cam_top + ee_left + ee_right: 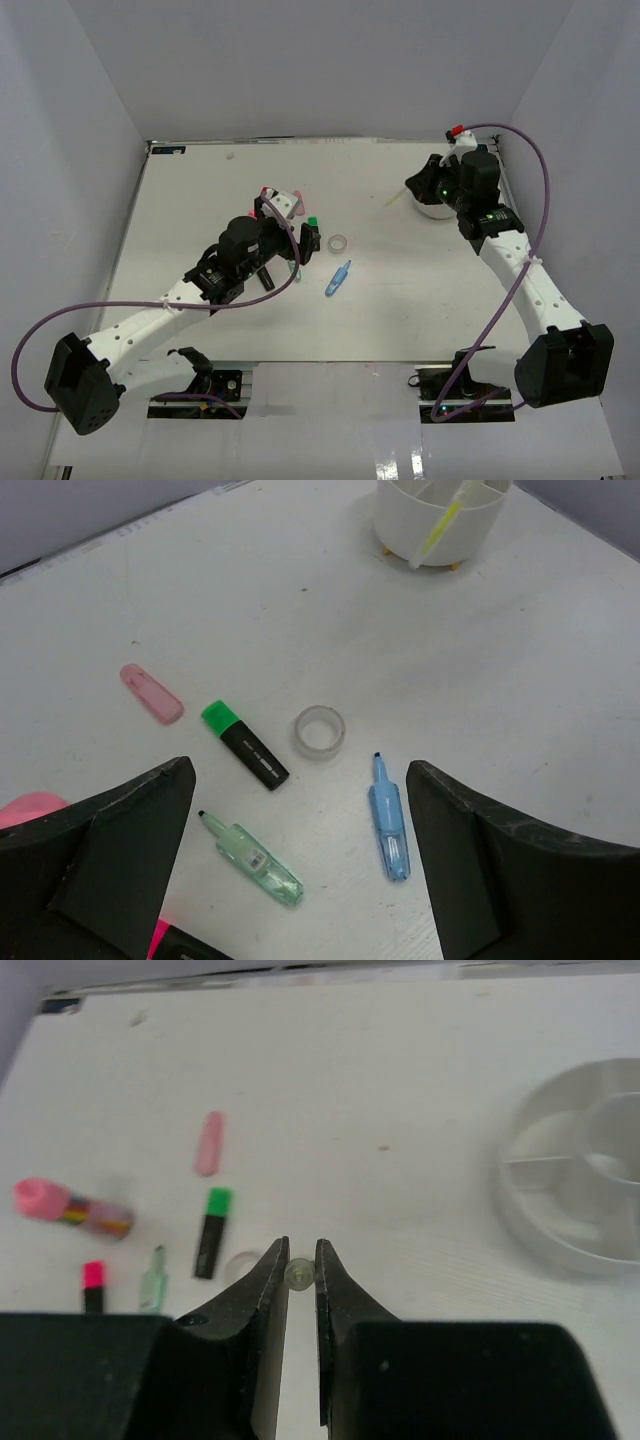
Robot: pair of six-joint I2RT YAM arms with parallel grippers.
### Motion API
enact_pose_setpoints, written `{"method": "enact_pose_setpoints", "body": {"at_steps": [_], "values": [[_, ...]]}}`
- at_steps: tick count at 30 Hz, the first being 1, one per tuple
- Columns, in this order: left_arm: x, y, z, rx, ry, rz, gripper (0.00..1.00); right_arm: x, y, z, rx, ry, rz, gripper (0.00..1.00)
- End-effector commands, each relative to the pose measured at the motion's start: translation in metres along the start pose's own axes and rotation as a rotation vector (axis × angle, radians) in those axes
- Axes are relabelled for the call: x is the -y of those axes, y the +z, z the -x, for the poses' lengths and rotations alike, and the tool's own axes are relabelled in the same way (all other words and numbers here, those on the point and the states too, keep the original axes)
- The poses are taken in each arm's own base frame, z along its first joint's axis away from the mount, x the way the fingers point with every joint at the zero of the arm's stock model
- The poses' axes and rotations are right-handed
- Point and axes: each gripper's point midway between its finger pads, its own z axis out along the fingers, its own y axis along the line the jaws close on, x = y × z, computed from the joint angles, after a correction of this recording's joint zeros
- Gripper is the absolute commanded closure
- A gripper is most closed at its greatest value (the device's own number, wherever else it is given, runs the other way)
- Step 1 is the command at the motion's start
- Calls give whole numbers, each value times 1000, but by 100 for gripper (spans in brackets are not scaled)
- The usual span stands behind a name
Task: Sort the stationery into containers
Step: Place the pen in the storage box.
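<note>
My right gripper should bring the pen [298, 1274], still outside the tub's rim, over and release it inside the white divided tub [585, 1170], which lies to its right in the wrist view.
My right gripper [301, 1265] is shut on a thin pale yellow pen [298, 1274], seen end-on between the fingertips. In the left wrist view the pale yellow pen slants down in front of the white divided tub [430, 530]. The tub [575, 1175] lies right of my right gripper. My left gripper [300, 880] is open and empty above a green pen [253, 858] and a blue pen [389, 820]. Beyond them lie a tape ring [320, 731], a green-capped highlighter [244, 743] and a pink eraser [151, 692]. A pink-capped highlighter [92, 1285] and a glue stick [70, 1207] lie further left.
In the top view the tub [432, 208] stands at the back right under the right gripper [420, 188], and the blue pen [338, 278] and tape ring [338, 242] lie mid-table beside the left gripper [285, 250]. White walls enclose the table.
</note>
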Motion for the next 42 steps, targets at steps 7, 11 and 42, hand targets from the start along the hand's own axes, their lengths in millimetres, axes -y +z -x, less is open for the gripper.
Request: {"method": "enact_pose_setpoints", "body": {"at_steps": [7,11,42], "values": [[-52,2,-14,-101,-119,345,2,153,-59,61,126,-102,-766,92],[-61,-1,-17,-123,-109,400,2,172,-58,78,148,-82,-806,92],[-68,-2,-21,-134,-106,425,2,240,10,28,-42,11,-776,49]]}}
